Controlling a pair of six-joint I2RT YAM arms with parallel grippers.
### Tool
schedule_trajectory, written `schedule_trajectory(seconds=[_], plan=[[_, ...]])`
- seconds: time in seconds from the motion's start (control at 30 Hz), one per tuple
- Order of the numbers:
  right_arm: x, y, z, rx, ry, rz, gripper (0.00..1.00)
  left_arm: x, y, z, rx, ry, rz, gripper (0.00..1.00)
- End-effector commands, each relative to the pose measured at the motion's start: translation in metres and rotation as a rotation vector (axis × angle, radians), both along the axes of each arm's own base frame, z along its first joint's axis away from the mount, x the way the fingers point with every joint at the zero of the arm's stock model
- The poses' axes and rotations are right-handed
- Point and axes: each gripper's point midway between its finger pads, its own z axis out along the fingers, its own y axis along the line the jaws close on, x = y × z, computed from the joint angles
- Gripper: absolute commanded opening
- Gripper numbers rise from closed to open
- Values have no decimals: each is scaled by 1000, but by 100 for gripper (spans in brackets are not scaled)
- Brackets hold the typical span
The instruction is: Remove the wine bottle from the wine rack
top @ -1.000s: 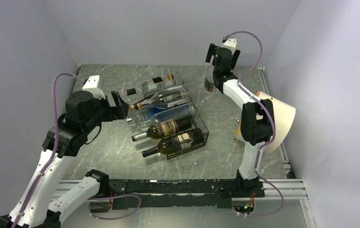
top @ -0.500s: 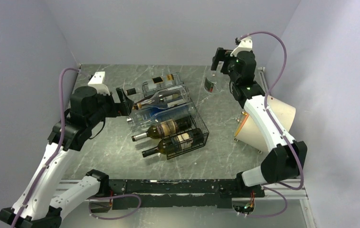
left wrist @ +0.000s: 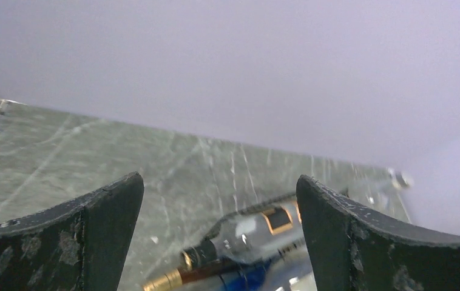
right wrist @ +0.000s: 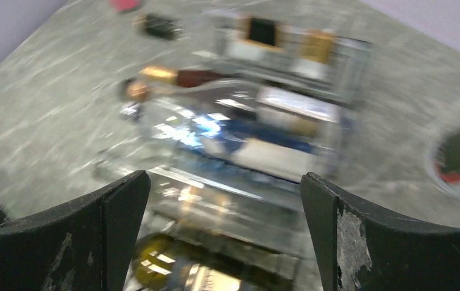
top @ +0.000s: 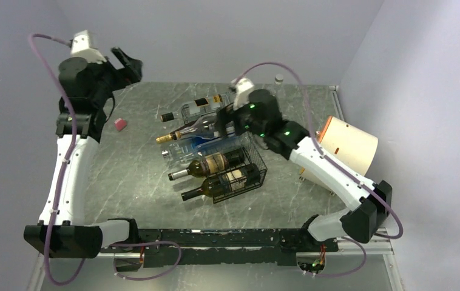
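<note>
I next need to move my right gripper back, turning it, and down onto the neck of the clear bottle beside the blue bottle (top: 173, 162) (right wrist: 108, 163), because that neck is below the gripper, to its left in the top view.
The black wire wine rack (top: 258, 171) sits mid-table with several bottles lying across it. Two dark wine bottles (top: 212, 163) (top: 223, 182) fill its near cradles; a blue-tinted clear bottle (top: 198, 147), a gold-capped bottle (top: 194, 128) and a black-capped clear bottle (top: 202, 109) lie farther back. My right gripper (top: 223, 123) hovers open over the rack's far half, touching nothing; its view is blurred, with the blue bottle (right wrist: 233, 130) below the right gripper (right wrist: 224, 177). My left gripper (top: 128, 60) is raised high at the far left, open and empty. Past the left gripper (left wrist: 218, 180) the black-capped bottle (left wrist: 258, 225) shows far below.
A small pink object (top: 119, 123) lies on the table left of the rack. A cream cone-shaped shade (top: 350, 145) rests at the right edge. A clear bottle (top: 278, 80) stands at the back behind the right arm. Walls enclose the left, back and right sides.
The left arm swung up and back from the rack's left end to the far left corner. The right arm swept from the back right over the rack.
</note>
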Motion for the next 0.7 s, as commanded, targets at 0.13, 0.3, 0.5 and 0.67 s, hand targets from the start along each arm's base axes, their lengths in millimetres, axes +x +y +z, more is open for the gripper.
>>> schedule_trajectory(seconds=[0.13,0.3,0.5,0.67], plan=[[-89,116,-9,-227,-92,430,100,-30,35,43,30,-225,71,99],[-118,160,-50,-490,-244,702,100,-39,19,25,23,-228,-15,99],[-107,183,-82,-741,-499,776,100,-37,14,19,50,-235,-38,99],[-89,185,-105,-902,-609,817,100,-27,31,3,67,-190,57,99]])
